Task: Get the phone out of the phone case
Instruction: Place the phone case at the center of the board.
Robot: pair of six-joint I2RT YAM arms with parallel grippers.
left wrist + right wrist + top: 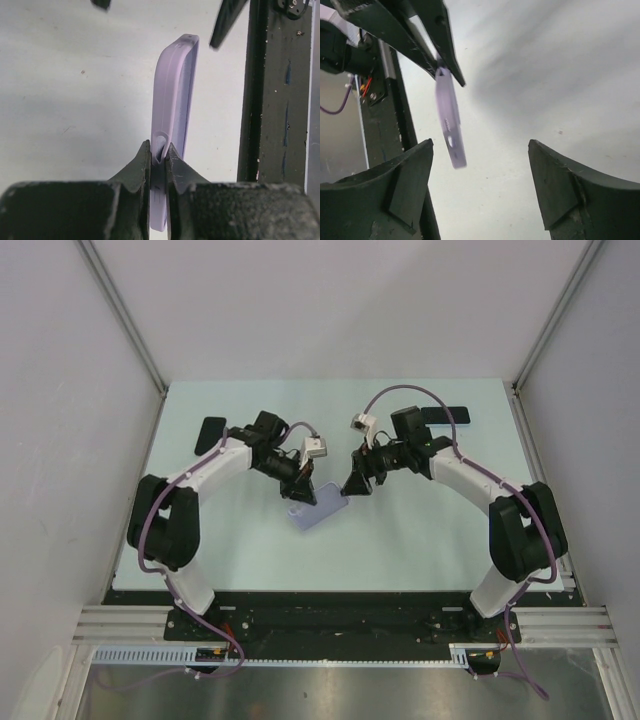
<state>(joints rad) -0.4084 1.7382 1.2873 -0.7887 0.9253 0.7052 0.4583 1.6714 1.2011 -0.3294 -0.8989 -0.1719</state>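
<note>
My left gripper moves outward next, to the left in the top view, onto the bare tabletop by the dark slab. There it lowers and releases the empty case.
A lilac phone case hangs above the middle of the table, and my left gripper is shut on its edge. The left wrist view has the case edge-on, thin, its wall pinched between my fingertips. No phone shows inside it. A black phone-like slab lies flat at the back right of the table. My right gripper stands open just right of the case, with nothing between its fingers. From the right wrist, the case hangs ahead and to the left.
Another dark flat slab lies at the back left by the left arm. Grey walls close the table on three sides. A black rail runs along the near edge.
</note>
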